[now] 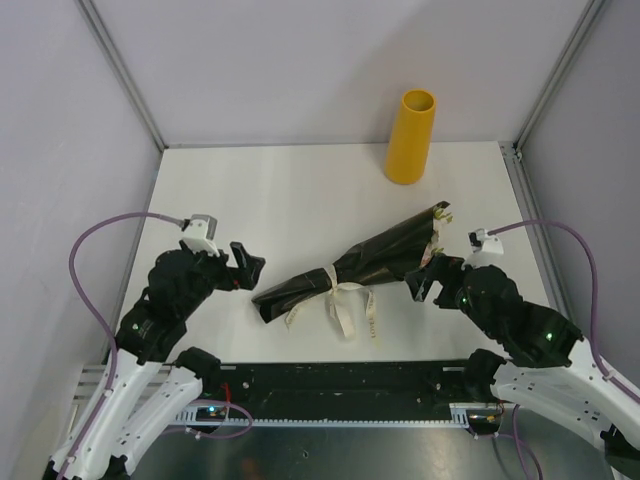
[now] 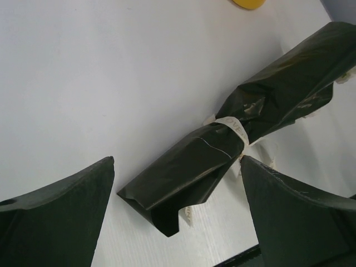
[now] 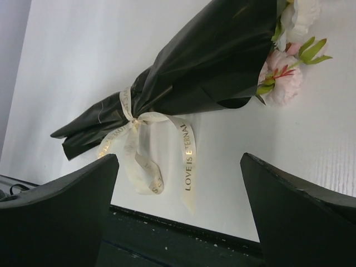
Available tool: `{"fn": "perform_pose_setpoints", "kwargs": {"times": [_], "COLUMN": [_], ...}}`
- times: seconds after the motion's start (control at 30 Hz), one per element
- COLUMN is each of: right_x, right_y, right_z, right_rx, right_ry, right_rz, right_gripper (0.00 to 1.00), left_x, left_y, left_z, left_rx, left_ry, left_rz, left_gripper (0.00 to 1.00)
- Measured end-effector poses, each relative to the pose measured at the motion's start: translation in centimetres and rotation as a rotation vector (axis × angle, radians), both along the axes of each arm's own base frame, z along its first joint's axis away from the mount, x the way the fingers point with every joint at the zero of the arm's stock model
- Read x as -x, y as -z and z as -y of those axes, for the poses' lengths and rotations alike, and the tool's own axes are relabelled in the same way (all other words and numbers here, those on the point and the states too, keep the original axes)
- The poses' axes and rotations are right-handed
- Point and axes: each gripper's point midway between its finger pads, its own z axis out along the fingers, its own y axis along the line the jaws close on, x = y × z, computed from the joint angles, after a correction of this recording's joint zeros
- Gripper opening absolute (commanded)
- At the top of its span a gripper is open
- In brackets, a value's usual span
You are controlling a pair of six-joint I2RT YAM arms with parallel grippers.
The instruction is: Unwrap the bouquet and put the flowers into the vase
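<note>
My right gripper is above the lettered ribbon tail (image 1: 371, 312) (image 3: 188, 163) and will next move down across onto it, to the left in the top view, because the ribbon tail lies spread out clear of the wrap.
The bouquet (image 1: 355, 265) lies slantwise on the white table, wrapped in glossy black sheet and tied with a cream ribbon (image 1: 345, 300). Pink and cream flowers (image 3: 286, 78) peek from its wide end at the upper right. The mustard-yellow vase (image 1: 411, 137) stands upright at the back. My left gripper (image 1: 243, 267) hovers open just left of the bouquet's narrow end (image 2: 161, 194), with nothing between its fingers. My right gripper (image 1: 428, 278) is open too, in front of the wide end, touching nothing.
Grey enclosure walls with metal corner posts (image 1: 125, 75) ring the table. A black rail (image 1: 340, 385) runs along the near edge between the arm bases. Bare white tabletop (image 1: 270, 190) stretches between the bouquet and the back wall.
</note>
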Motion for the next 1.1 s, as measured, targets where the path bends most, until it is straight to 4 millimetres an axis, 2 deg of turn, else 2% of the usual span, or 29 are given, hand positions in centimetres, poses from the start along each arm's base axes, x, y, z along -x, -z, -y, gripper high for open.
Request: {"fn": "perform_pose_setpoints", "kwargs": {"times": [0.03, 0.17, 0.27, 0.43, 0.53, 0.87, 1.1], "right_x": [0.0, 0.3, 0.6, 1.1, 0.9, -2.4, -3.5], "right_y": [0.3, 2.1, 5.0, 10.1, 12.0, 15.0, 17.1], "right_z": [-0.1, -1.0, -2.3, -4.2, -5.2, -8.5, -10.0], "right_rx": [0.003, 0.005, 0.006, 0.02, 0.033, 0.108, 0.143], "right_ry": [-0.002, -0.045, -0.099, -0.18, -0.202, -0.177, -0.163], "right_rz": [-0.006, -0.035, -0.072, -0.117, -0.112, -0.047, -0.038], "right_gripper": [0.94, 0.73, 0.64, 0.61, 0.6, 0.63, 0.62], "left_x": [0.0, 0.3, 0.4, 0.8, 1.4, 2.6, 3.5], "left_y": [0.1, 0.7, 1.8, 6.0, 8.6, 11.6, 13.7], "left_z": [0.2, 1.5, 2.6, 3.6, 3.8, 3.9, 3.6], "left_rx": [0.012, 0.094, 0.148, 0.164, 0.165, 0.225, 0.247], "left_ry": [0.0, 0.016, 0.027, 0.027, 0.016, -0.047, -0.09], "left_rz": [-0.011, -0.091, -0.175, -0.346, -0.441, -0.562, -0.617], "left_gripper": [1.0, 0.99, 0.98, 0.97, 0.97, 0.95, 0.92]}}
